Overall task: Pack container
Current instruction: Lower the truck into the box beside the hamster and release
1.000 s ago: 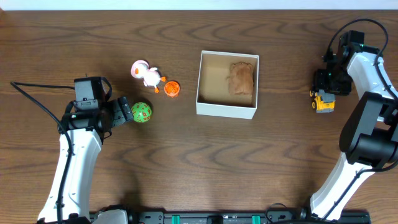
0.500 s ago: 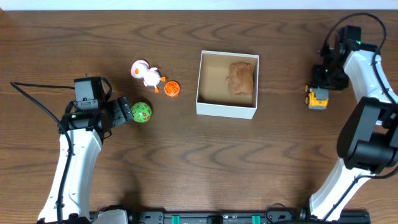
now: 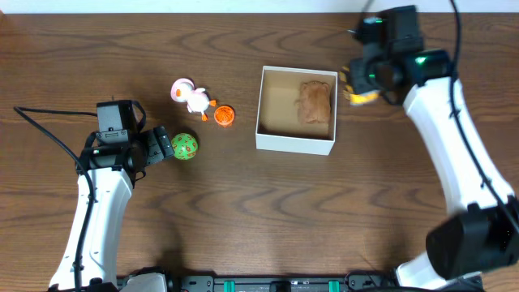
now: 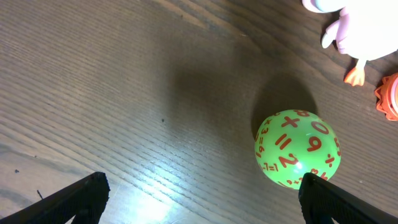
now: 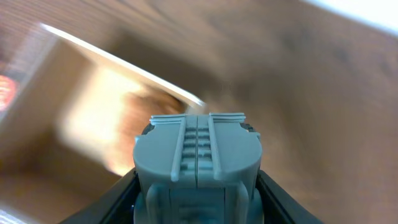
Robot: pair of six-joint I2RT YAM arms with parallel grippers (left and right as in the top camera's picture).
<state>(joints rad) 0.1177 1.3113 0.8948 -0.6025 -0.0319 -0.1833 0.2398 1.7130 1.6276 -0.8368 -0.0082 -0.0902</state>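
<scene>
The right gripper turns the truck next and brings it down past the furry toy into the box's free far corner nearer the orange toy.
The container (image 3: pixel 294 144) is a white-walled cardboard box with a brown inside, at the table's middle. A brown furry toy (image 3: pixel 315 103) lies in its right half. My right gripper (image 3: pixel 362 79) is shut on a yellow toy truck (image 3: pixel 359 97) and holds it above the table just right of the box's far right corner. The right wrist view shows the truck's grey part (image 5: pixel 198 149) between the jaws (image 5: pixel 198 202), with the blurred box (image 5: pixel 118 59) behind. My left gripper (image 3: pixel 162 146) is open, its right finger next to a green number ball (image 3: pixel 184 146), which also shows in the left wrist view (image 4: pixel 297 148).
A pink and white duck toy (image 3: pixel 193 97) and a small orange toy (image 3: pixel 225 115) lie left of the box, just beyond the green ball. The duck's feet (image 4: pixel 354 37) show at the top right of the left wrist view.
My right gripper has lifted the yellow truck from the table's right side and carried it left to the box's right edge. The left arm has not moved.
</scene>
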